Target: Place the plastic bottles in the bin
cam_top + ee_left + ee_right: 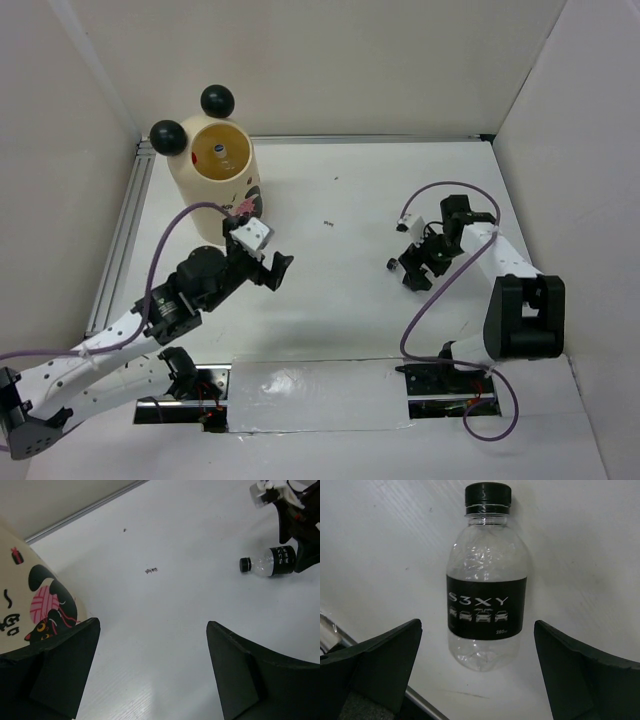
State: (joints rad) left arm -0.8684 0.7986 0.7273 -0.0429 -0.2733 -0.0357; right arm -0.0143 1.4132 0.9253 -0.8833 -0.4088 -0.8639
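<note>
Next, my right gripper moves down until its open fingers straddle the bottle's black label point(486, 611) and closes there, as the bottle lies below the gripper.
A clear plastic bottle point(485, 600) with a black label and black cap lies on its side on the white table. My right gripper point(477, 626) is open, and the bottle's base sits between its fingertips without touching them. From above, only the cap end of that bottle point(391, 263) shows beside the right gripper point(418, 268). The cream bin point(215, 190) with black ball ears stands at the far left, and a blue-capped bottle point(220, 154) shows inside it. My left gripper point(262, 262) hovers open and empty just right of the bin point(30, 600). The left wrist view shows the bottle point(272, 562) far off.
White walls close in the table on three sides. A metal rail point(125, 235) runs along the left edge beside the bin. Purple cables loop from both arms. Small dark specks point(327, 222) mark the table's middle.
</note>
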